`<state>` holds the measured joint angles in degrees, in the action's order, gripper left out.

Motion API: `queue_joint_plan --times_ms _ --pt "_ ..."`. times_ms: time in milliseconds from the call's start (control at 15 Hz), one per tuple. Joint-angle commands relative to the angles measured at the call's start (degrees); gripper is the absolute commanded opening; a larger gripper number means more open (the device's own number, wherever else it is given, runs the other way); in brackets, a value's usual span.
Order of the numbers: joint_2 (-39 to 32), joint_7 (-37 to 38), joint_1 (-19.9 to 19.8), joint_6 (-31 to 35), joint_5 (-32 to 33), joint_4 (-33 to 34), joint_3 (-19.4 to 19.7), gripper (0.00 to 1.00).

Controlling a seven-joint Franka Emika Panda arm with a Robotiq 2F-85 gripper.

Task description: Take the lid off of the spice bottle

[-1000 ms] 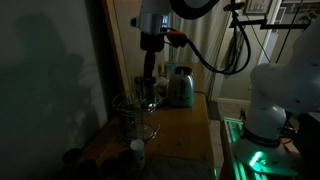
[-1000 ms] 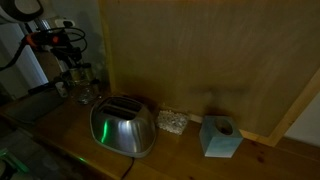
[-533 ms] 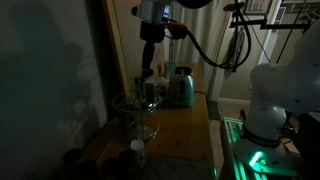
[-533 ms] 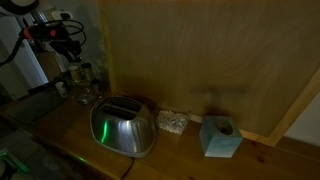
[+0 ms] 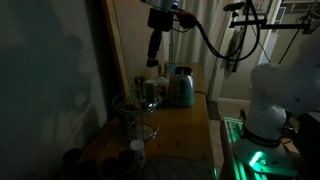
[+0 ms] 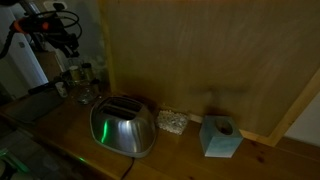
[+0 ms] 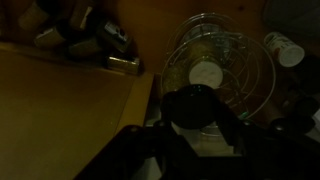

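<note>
Next, my gripper moves away from the jars and down over the surface of the dark mat (image 5: 188, 169) to release the lid, since the mat lies bare beside them.
The scene is very dark. In the wrist view my gripper (image 7: 192, 118) is shut on a dark round lid (image 7: 190, 103) held between the two fingers. Below it is a round wire spice rack (image 7: 235, 75) with a pale disc at its centre. In both exterior views the gripper (image 5: 152, 62) (image 6: 70, 45) hangs well above the spice bottle (image 5: 147, 92) (image 6: 75, 76), which stands among other jars at the end of the wooden counter. The bottle's open top is the pale disc in the wrist view.
A steel toaster (image 5: 181, 86) (image 6: 122, 126) stands on the counter. A blue tissue box (image 6: 220, 138) is by the wooden wall. A white-capped bottle (image 5: 136, 150) (image 7: 283, 47) stands close by. Several small jars (image 7: 95, 38) lie nearby. A white robot base (image 5: 275, 95) stands beside the counter.
My gripper has risen straight up from the bottle over the last second, carrying the dark lid. Nothing else on the counter has moved.
</note>
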<state>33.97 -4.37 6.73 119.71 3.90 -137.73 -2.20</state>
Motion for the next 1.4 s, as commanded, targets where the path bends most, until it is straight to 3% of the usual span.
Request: queue_joint_plan --times_ms 0,267,733,800,1333 --pt "7.61 -2.47 -0.31 -3.48 0.00 -5.40 0.53 0.24" --pt "13.51 -6.83 0.53 -7.36 0.54 -10.87 1.56 0.24" --pt "21.08 -20.76 6.15 2.38 -1.15 -24.36 6.26 0.24" --pt "17.46 -22.47 7.45 1.51 -0.89 -19.82 6.15 0.24" --pt "12.51 -31.70 16.61 4.59 -1.46 -20.75 5.73 0.24"
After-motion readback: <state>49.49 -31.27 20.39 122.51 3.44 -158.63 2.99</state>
